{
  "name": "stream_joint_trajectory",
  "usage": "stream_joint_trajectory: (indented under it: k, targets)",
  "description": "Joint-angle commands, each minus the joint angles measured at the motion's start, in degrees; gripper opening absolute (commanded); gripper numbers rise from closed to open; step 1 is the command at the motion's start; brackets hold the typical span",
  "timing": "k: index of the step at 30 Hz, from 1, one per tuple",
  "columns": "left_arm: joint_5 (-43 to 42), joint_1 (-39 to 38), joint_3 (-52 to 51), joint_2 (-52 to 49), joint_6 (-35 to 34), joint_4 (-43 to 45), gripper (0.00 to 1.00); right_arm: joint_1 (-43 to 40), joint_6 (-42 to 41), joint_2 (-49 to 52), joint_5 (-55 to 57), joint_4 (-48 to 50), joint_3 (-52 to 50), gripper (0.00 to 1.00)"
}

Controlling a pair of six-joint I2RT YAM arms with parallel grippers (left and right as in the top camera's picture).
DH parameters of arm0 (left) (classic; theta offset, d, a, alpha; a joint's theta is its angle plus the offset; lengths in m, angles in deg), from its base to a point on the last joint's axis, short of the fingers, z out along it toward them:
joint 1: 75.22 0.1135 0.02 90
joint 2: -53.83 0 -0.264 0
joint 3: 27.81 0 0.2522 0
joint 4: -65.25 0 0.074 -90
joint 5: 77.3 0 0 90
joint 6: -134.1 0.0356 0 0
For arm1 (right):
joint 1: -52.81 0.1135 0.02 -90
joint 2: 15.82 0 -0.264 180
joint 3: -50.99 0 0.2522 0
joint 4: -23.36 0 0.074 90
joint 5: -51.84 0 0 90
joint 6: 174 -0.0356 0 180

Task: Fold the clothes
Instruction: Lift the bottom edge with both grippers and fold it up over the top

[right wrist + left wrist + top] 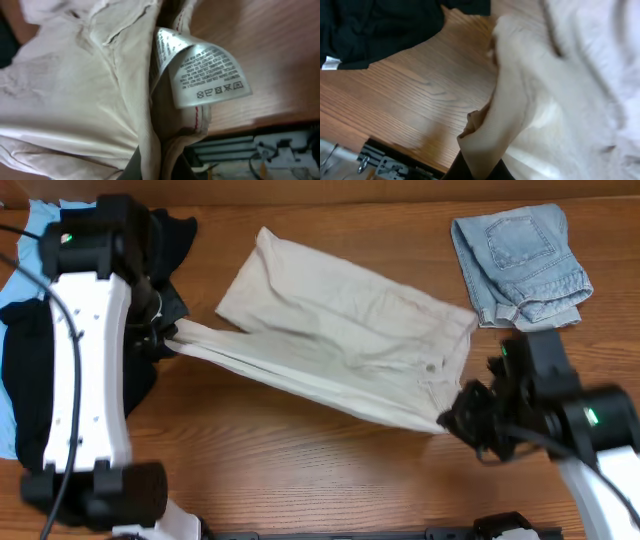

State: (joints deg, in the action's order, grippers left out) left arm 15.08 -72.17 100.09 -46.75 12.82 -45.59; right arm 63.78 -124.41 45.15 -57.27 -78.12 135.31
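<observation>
I should next move my left gripper outward, away from the black garment [30,380], and then I should release the hem at the shorts' far corner [263,236].
Pale beige shorts [340,330] lie spread across the middle of the table, stretched between both arms. My left gripper [168,332] is shut on the shorts' left end, a leg hem [485,145]. My right gripper [452,418] is shut on the waistband end [160,150], where a white care label [205,75] hangs out. A folded faded denim piece [520,265] lies at the back right. A black garment [30,380] and a sky-blue one [25,275] lie at the left, under my left arm.
The black garment with a small white tag [330,62] shows in the left wrist view [385,25]. The table's front edge with a metal rail [250,150] runs just past my right gripper.
</observation>
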Motion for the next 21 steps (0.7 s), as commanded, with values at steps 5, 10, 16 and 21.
stream_joint_trajectory:
  k: [5,10,16,21]
  targets:
    - [12.37,2.03,1.33,2.8,1.09,2.14,0.04,-0.7,-5.11,-6.23,14.99,-3.58,-1.51,0.04]
    - [9.84,-0.26,-1.99,-0.83,1.07,9.18,0.04,-0.7,-5.73,-1.95,15.19,1.07,-6.6,0.04]
    - [9.84,-4.94,-5.33,-7.34,1.05,16.52,0.04,-2.1,-5.64,6.43,16.46,8.87,-11.67,0.04]
    - [10.08,-7.74,-6.08,-13.44,0.39,24.81,0.04,-3.28,-4.76,12.33,21.24,15.63,-11.8,0.04]
